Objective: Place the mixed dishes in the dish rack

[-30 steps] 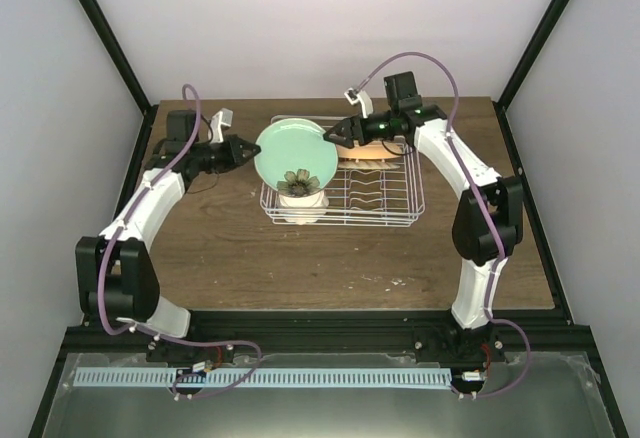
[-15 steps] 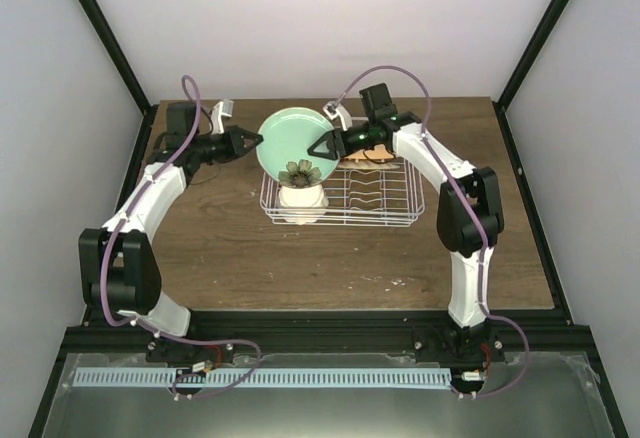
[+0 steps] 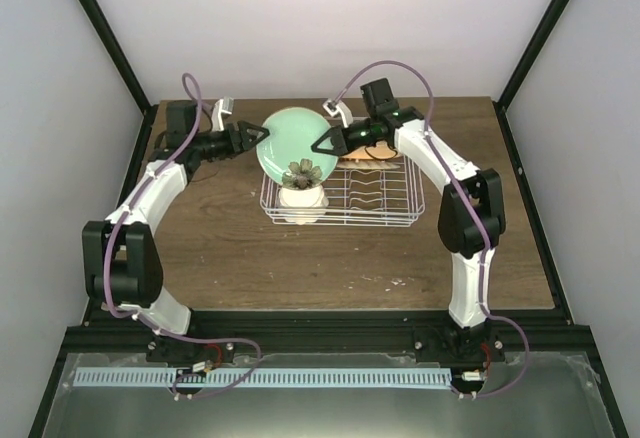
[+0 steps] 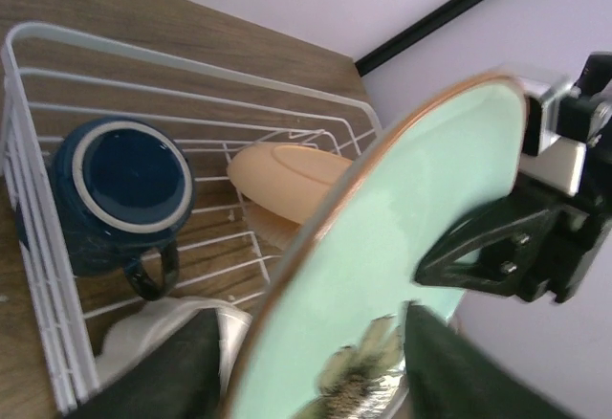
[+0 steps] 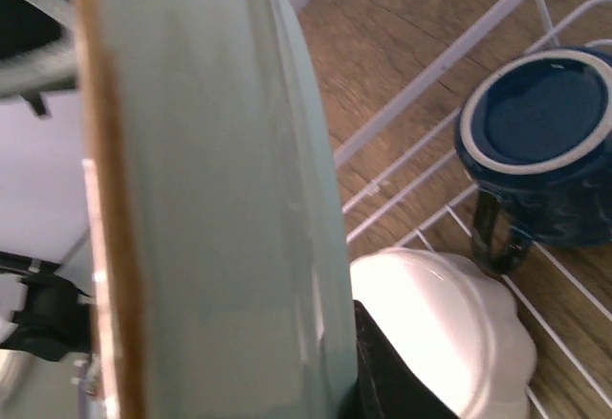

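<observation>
My right gripper will next move back toward my base and down to release the plate in the empty wire slots, which are below my right gripper.
The mint-green plate (image 3: 293,144) with its dark flower mark stands on edge above the left end of the white dish rack (image 3: 400,223). My right gripper (image 3: 322,144) is shut on its right rim; one dark finger (image 5: 392,381) presses against the plate (image 5: 210,199). My left gripper (image 3: 262,133) is open, with its fingers wide on both sides of the plate's left rim (image 4: 287,275). In the rack sit the dark blue mug (image 4: 124,180), the orange-yellow plate (image 4: 287,175) and the white scalloped dish (image 5: 449,333), which is just below the green plate.
The rack stands at the back middle of the brown wooden table (image 3: 300,268). Black frame posts (image 3: 105,38) and pale walls close in the back and sides. Both arms reach in from the near edge toward the rack.
My left gripper has opened and let go of the green plate. My right gripper has moved left and closed on the plate's right rim. The plate has shifted slightly up and back.
</observation>
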### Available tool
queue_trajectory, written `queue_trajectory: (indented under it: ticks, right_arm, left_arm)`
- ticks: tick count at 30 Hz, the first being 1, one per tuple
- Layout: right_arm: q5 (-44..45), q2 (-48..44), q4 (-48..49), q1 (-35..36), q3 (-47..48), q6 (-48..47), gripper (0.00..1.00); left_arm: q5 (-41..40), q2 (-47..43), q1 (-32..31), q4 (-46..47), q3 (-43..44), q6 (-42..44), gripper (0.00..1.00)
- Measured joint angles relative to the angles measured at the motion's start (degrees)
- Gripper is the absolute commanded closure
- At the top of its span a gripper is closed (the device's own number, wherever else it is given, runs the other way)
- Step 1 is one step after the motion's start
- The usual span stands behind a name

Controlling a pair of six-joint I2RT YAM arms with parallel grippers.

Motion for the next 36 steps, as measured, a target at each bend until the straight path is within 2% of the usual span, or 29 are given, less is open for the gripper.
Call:
queue_trajectory:
  ticks: [1, 9, 15, 19, 23, 27, 29, 36]
  right_arm:
    - [1.51, -0.15, -0.87, 0.26, 0.00, -1.49, 0.99]
    - [14.23, -5.38, -10.10, 0.98, -3.08, -12.96, 0.99]
    - [25.11, -17.07, -13.86, 3.10, -9.51, -22.01, 0.99]
    - [32.48, -23.69, -15.67, 6.05, -11.80, -27.15, 0.99]
    - [40.54, -26.49, -17.90, 7.34, -11.80, -31.63, 0.99]
    - [50.36, -27.17, -17.33, 7.28, -14.88, -34.75, 0.99]
    - [54.31, -27.12, -17.31, 7.23, -17.31, -35.76, 0.99]
    - [58.18, -27.61, -16.76, 9.11, -18.49, -41.09, 0.99]
  left_arm:
    - [0.22, 0.00, 0.17, 0.00, 0.09, -0.35, 0.01]
    - [-0.52, -0.02, 5.18, 0.48, 3.17, -3.32, 0.00]
    - [-11.67, 1.68, 7.65, -5.99, 9.88, -3.96, 0.00]
    - [-21.29, 4.46, 7.41, -15.23, 15.13, -2.71, 0.00]
    - [-31.91, 7.37, 7.17, -24.13, 18.82, -0.15, 0.00]
    - [-39.76, 8.07, 7.17, -30.29, 18.82, 1.27, 0.00]
    - [-42.03, 8.11, 7.17, -32.00, 18.80, 1.57, 0.00]
    - [-45.66, 8.09, 7.17, -33.70, 18.29, 1.92, 0.00]
